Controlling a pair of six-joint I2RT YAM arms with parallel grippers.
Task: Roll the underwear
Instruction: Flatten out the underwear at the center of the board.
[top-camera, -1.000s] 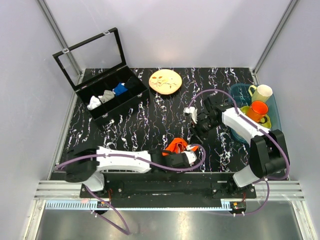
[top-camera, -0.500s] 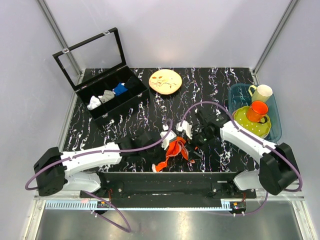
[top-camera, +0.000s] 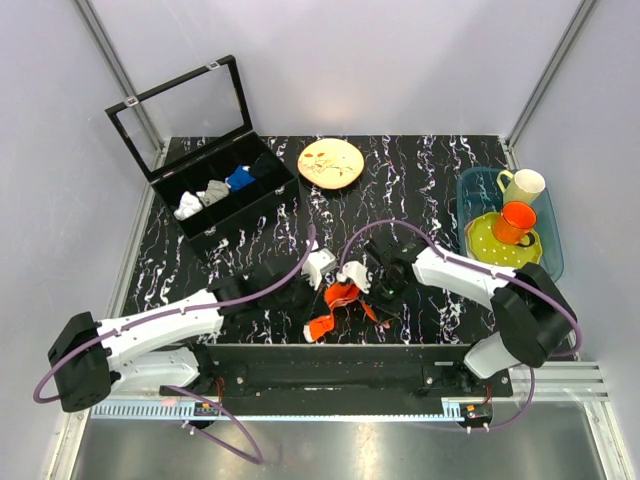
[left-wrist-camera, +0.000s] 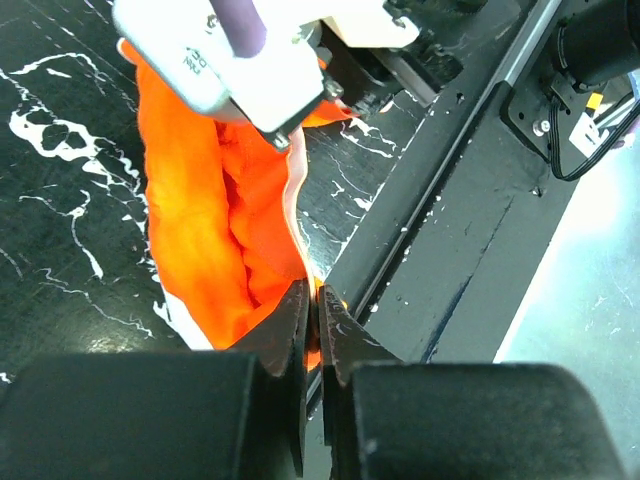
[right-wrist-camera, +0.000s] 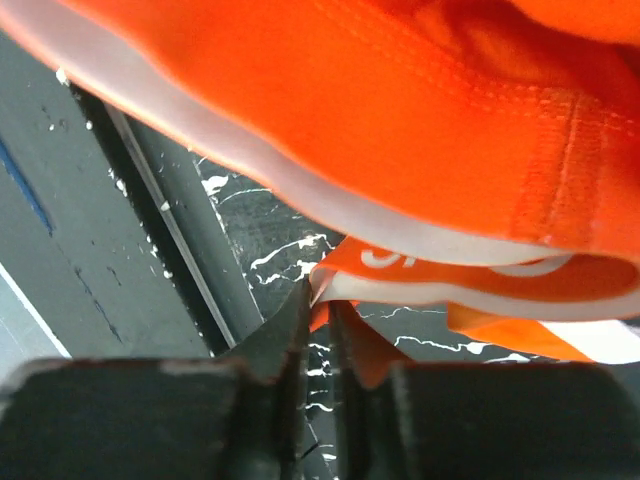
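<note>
My left gripper should lift, move apart from the right gripper to open the bunched underwear, then lower outward to bare tabletop in front of the plate and release.
The underwear (top-camera: 338, 300) is a bright orange garment with white edging, bunched and hanging near the table's front middle, its lower end (top-camera: 318, 328) close to the front edge. My left gripper (top-camera: 328, 284) is shut on a thin edge of the fabric; in the left wrist view its jaws (left-wrist-camera: 312, 305) pinch the orange cloth (left-wrist-camera: 200, 220). My right gripper (top-camera: 357, 288) comes in from the right and is shut on a corner of the lettered band (right-wrist-camera: 470, 275), its jaws (right-wrist-camera: 335, 312) pressed together on it. The two grippers are almost touching.
An open black compartment box (top-camera: 215, 190) with small rolled garments stands at the back left. A patterned plate (top-camera: 331, 163) lies at the back centre. A blue tub (top-camera: 548, 240) at the right holds an orange cup (top-camera: 517, 220) and a yellow cup (top-camera: 523, 184). The table's front rail (left-wrist-camera: 460, 200) runs just beside the underwear.
My right gripper has swung left to the underwear and shut on its band. My left gripper has carried the fabric left and farther from the front edge.
</note>
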